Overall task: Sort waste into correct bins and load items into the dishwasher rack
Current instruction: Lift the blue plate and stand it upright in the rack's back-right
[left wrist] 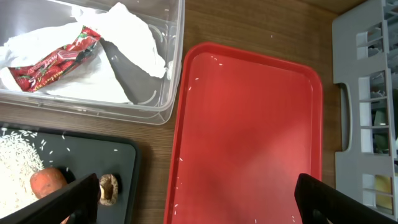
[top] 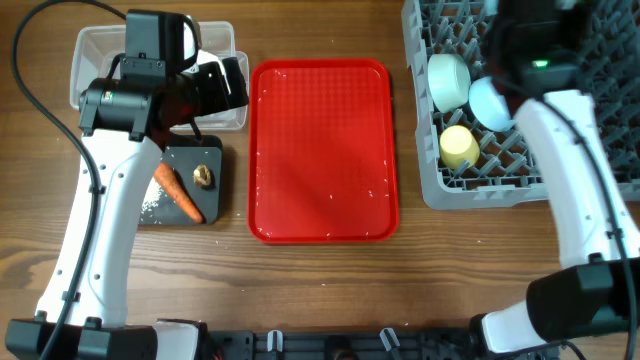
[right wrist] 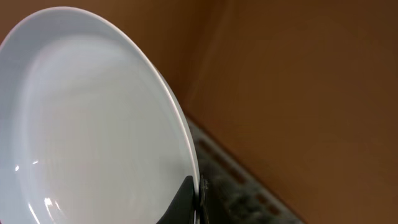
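My right gripper is to lower the plate on edge next, past the light blue bowl (top: 490, 102) and toward the rack's wires.
My right gripper (right wrist: 199, 198) is shut on the rim of the light blue plate (right wrist: 93, 124), which stands on edge above the grey dishwasher rack (top: 430, 175). In the rack lie a pale green bowl (top: 450, 80), a light blue bowl (top: 490, 102) and a yellow cup (top: 458, 147). My left gripper (left wrist: 199, 205) hangs open and empty over the gap between the bins and the red tray. The clear tub (left wrist: 177, 37) holds crumpled tissue (left wrist: 130, 43) and a red wrapper (left wrist: 56, 59). On the black tray (left wrist: 93, 155) lie rice (left wrist: 15, 168), a carrot (left wrist: 48, 180) and a brown lump (left wrist: 110, 188).
A red serving tray (top: 320, 150) with a few stray grains lies between the bins and the rack. Wooden table surrounds everything. In the overhead view the right arm covers the rack's right side and hides the plate.
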Available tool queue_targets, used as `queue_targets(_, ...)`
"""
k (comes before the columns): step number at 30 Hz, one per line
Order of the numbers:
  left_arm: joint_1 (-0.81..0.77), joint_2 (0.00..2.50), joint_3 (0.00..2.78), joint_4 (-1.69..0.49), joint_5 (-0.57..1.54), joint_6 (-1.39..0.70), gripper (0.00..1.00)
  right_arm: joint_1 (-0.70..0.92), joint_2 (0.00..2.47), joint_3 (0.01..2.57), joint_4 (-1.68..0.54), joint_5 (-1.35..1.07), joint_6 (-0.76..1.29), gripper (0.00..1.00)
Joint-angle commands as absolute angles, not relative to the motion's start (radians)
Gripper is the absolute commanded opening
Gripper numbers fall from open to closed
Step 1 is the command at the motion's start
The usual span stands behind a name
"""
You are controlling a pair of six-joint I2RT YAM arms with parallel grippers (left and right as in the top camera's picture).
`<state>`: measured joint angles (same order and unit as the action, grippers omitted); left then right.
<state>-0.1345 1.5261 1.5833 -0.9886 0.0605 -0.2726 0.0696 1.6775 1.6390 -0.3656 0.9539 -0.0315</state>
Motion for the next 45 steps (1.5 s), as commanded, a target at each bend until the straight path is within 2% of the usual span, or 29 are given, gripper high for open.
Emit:
queue_targets(1,-0.130,1.534,1.581,-0.989,0.055,-0.278,1.00,-0.033,1.692,1.642,-0.359,0.841,-0.138,0.04)
queue_targets(10,-0.130,1.534,1.581,-0.989,0.055,-0.278,1.00,-0.093,1.831,1.642,-0.249,0.865,-0.511,0.04)
queue_targets(15,-0.130,1.534,1.581,-0.989,0.055,-0.278,1.00,-0.104,1.930,1.642,-0.152,0.928,-0.642,0.04)
queue_targets(24,-0.130,1.534,1.581,-0.989,0.055,-0.278,1.00,-0.112,2.022,1.642,-0.146,0.928,-0.681,0.05)
queue_targets(25,-0.130,1.534,1.581,-0.989,0.055,-0.278,1.00,-0.112,2.022,1.642,-0.145,0.927,-0.681,0.20)
queue_targets(26,-0.130,1.534,1.581,-0.989,0.055,-0.278,1.00,-0.112,2.022,1.642,-0.142,0.927,-0.678,0.68)
queue_targets(27,-0.130,1.534,1.581,-0.989,0.055,-0.278,1.00,-0.112,2.022,1.642,-0.142,0.926,-0.677,1.00)
queue_targets(33,-0.130,1.534,1.581,-0.989,0.055,-0.278,1.00,-0.108,1.949,1.642,-0.101,0.950,-0.496,1.00)
queue_targets(39,-0.130,1.534,1.581,-0.989,0.055,-0.278,1.00,-0.020,1.651,1.642,-0.186,0.857,-0.395,1.00)
queue_targets(43,-0.130,1.534,1.581,-0.989,0.055,-0.278,1.00,0.124,1.458,1.642,-0.406,0.524,-0.125,1.00)
queue_targets(45,-0.130,1.534,1.581,-0.989,0.055,-0.278,1.00,0.195,1.387,1.642,-0.492,0.352,-0.096,1.00)
